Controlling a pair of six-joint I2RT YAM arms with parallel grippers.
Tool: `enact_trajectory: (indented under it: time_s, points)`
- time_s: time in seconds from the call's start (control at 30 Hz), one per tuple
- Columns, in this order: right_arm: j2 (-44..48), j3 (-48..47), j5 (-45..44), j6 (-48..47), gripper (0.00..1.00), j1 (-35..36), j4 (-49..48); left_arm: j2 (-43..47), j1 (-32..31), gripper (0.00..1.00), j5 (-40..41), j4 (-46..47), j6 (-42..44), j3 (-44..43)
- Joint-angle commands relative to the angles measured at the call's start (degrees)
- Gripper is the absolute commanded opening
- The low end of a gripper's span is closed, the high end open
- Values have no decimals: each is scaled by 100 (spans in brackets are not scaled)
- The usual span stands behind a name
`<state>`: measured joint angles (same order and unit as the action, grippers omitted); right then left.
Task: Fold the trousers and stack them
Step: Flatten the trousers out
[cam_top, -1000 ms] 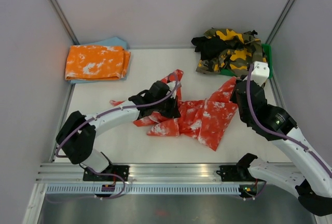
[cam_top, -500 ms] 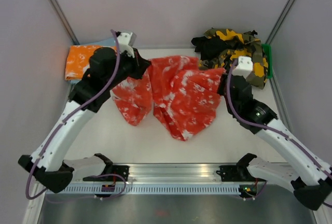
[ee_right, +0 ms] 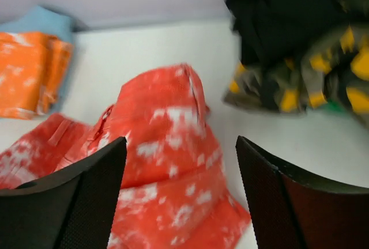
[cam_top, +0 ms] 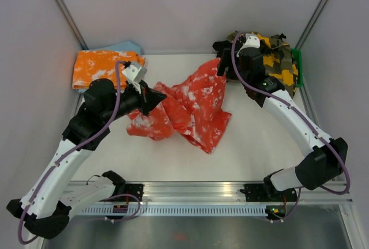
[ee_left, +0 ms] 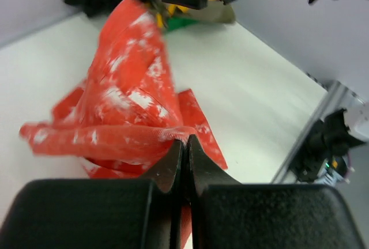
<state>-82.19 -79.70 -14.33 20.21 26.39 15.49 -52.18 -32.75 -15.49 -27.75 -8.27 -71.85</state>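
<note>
The trousers lie bunched, so the robot's left gripper will next pull their pinched hem back and to the right in the top view, down toward the front bar [cam_top: 187,183] [ee_left: 286,168].
The red trousers with white splotches [cam_top: 190,108] hang bunched over the middle of the table, one part rising toward the back right. My left gripper [cam_top: 154,95] is shut on their left edge; in the left wrist view its jaws [ee_left: 185,143] pinch a fold of the red cloth [ee_left: 124,96]. My right gripper [cam_top: 226,69] hangs open just above the raised end, beside the camouflage pile. In the right wrist view its fingers [ee_right: 95,177] stand wide apart with the trousers [ee_right: 167,128] below them, untouched.
A folded orange-and-white pair [cam_top: 106,69] rests on a light blue cloth [cam_top: 125,47] at the back left. A heap of yellow-green camouflage and black trousers [cam_top: 268,56] sits at the back right over something green [cam_top: 297,61]. Grey walls enclose the table; a metal rail [cam_top: 190,194] runs along the front.
My right gripper has opened, let go of the red trousers and drawn back toward the camouflage heap. The left gripper, still holding, has risen, lifting the cloth with it.
</note>
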Motion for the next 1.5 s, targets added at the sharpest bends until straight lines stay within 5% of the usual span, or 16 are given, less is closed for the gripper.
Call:
enact_trajectory:
  time_s: [0.0,0.1,0.3,0.5,0.67,0.77,0.8,0.97,1.07,1.27,1.47]
  points:
    - [212,376,465,659,95,-520,1365,-300,-108,2,-1147,497,-331,390]
    - [326,88,650,634,98,-775,2000,-433,-424,2,-1334,945,-500,716]
    - [468,-967,1642,485,98,-794,2582,-1616,-2301,2,-326,1244,-569,1007]
    - [353,-1565,642,89,98,-969,3442,-2690,-3946,2,913,1720,-885,832]
    - [546,-1558,1317,-61,98,-1040,3523,-3789,-4379,7,1503,1589,-1133,41]
    - [678,-1233,1642,-166,98,-1040,3426,-4054,-4415,85,2109,1141,-1229,-215]
    - [713,-1102,1705,-210,98,-1040,3374,-3950,-4415,99,2416,1001,-1386,-198]
    - [696,-1074,2398,-403,98,-1031,3137,-2765,-4371,100,2971,351,-1975,566]
    - [582,-1214,2733,-368,98,-935,2811,-1763,-3986,100,3376,34,-2642,795]
    - [-357,-1917,2198,-412,98,145,2855,-232,-1465,100,3340,-1064,-4145,1498]
    - [-1341,-2032,1233,-193,96,1604,2662,50,1467,100,2711,-1787,-4060,2157]
